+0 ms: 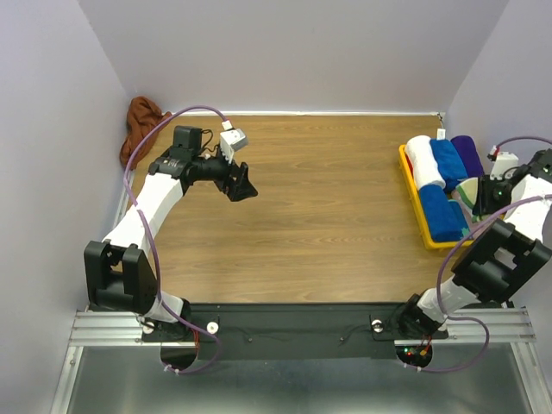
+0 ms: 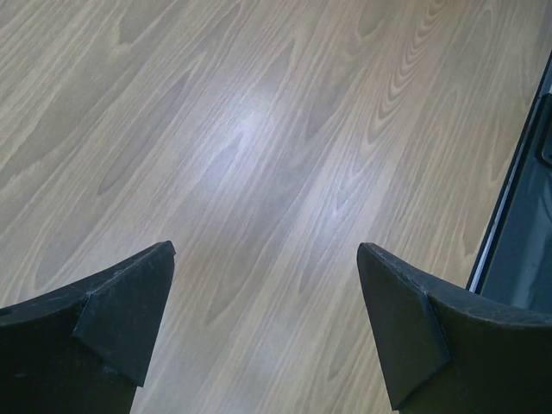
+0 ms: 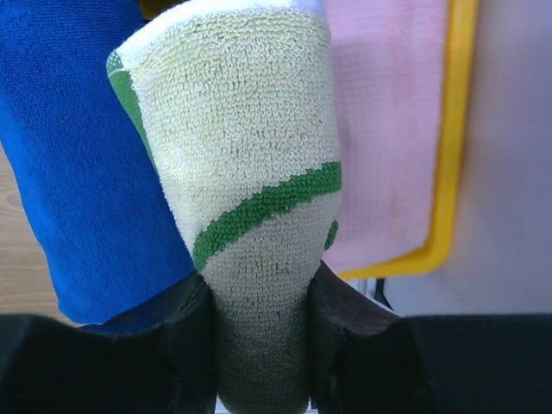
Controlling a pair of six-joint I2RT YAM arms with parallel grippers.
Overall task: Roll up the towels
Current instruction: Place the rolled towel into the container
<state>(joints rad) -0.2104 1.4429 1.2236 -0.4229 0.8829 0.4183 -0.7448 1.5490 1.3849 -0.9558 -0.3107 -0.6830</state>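
The right gripper goes down and to the left in the top view beside the nearer blue roll next to release, because the cream towel hangs above the tray.
My right gripper (image 3: pixel 261 302) is shut on a rolled cream towel with green stripes (image 3: pixel 246 164), held over the yellow tray (image 3: pixel 457 129). From above the same cream towel (image 1: pixel 471 191) peeks out beside the right gripper (image 1: pixel 488 195) at the tray's right side. The rust-brown towel (image 1: pixel 141 126) lies crumpled in the far left corner against the wall. My left gripper (image 1: pixel 242 182) hovers over the bare wood a little right of it, open, with nothing between its fingers (image 2: pixel 121 310).
The yellow tray (image 1: pixel 414 194) at the right holds rolled white (image 1: pixel 424 160), blue (image 1: pixel 447 164) and purple (image 1: pixel 467 153) towels; another blue roll (image 1: pixel 444 217) lies nearer. A pink towel (image 3: pixel 384 129) shows in the right wrist view. Walls close in left, right and behind.
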